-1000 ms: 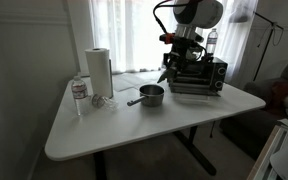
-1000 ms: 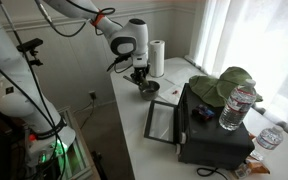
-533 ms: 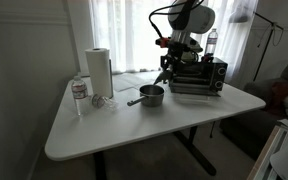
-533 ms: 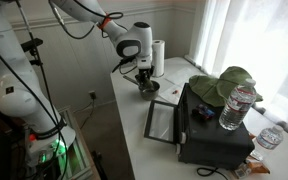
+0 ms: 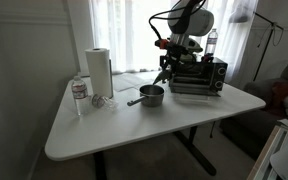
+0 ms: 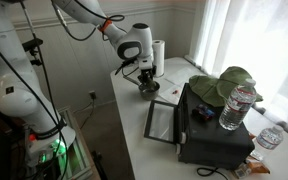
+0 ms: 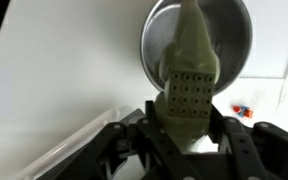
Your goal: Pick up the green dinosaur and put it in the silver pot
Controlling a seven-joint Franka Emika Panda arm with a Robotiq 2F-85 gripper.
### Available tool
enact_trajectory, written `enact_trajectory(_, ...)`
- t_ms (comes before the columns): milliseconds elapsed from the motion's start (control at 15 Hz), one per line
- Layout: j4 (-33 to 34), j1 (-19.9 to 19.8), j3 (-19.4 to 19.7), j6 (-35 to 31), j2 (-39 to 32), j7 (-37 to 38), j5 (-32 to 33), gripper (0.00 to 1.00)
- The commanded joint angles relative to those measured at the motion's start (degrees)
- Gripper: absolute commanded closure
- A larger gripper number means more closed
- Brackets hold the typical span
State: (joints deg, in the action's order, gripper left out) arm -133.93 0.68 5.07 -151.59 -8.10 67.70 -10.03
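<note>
My gripper will next move over the open middle of the silver pot, go down and release the green dinosaur [image 7: 188, 72] there, since it still hangs across the pot's near rim.
In the wrist view my gripper [image 7: 187, 125] is shut on the green dinosaur [image 7: 188, 72], a grey-green toy with a studded underside, hanging over the near rim of the silver pot [image 7: 234, 30]. The pot stands on the white table in both exterior views [image 5: 152, 95] [image 6: 147, 87], its long handle pointing to the left. The gripper [image 5: 165, 72] [image 6: 142, 72] hovers just above and beside the pot. The dinosaur is visible in the exterior views as a grey-green shape hanging from the gripper.
A silver-and-black toaster oven [image 5: 199, 76] [image 6: 209, 125] stands behind the pot, with a pale green lump [image 6: 224, 85] and a water bottle [image 6: 238, 106] on top. A paper towel roll [image 5: 100, 72], another bottle [image 5: 79, 92] and a clear plastic bottle on its side are nearby. A small red-blue bit [image 7: 245, 110] lies on the table.
The arm has moved from near the toaster oven toward the pot and lowered slightly, carrying the dinosaur.
</note>
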Motion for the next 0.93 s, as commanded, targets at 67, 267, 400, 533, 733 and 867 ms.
enact_trajectory(67, 0.9, 1.6, 2.8, -5.7, -3.2, 8.3, 10.4, 0.76)
enact_trajectory(267, 1.3, 2.4, 3.8, -5.6, -4.6, 11.0, 13.8, 0.76)
enact_trajectory(400, 1.2, 3.2, 3.9, -5.3, -5.2, 12.1, 14.7, 0.76)
enact_trajectory(533, 0.9, 4.2, 4.0, -5.6, -5.4, 13.9, 15.4, 0.76)
enact_trajectory(733, 1.1, 6.3, 4.5, -6.8, -6.2, 17.8, 17.4, 0.76)
enact_trajectory(867, 1.6, 7.5, 5.3, -7.5, -6.7, 20.9, 19.6, 0.76)
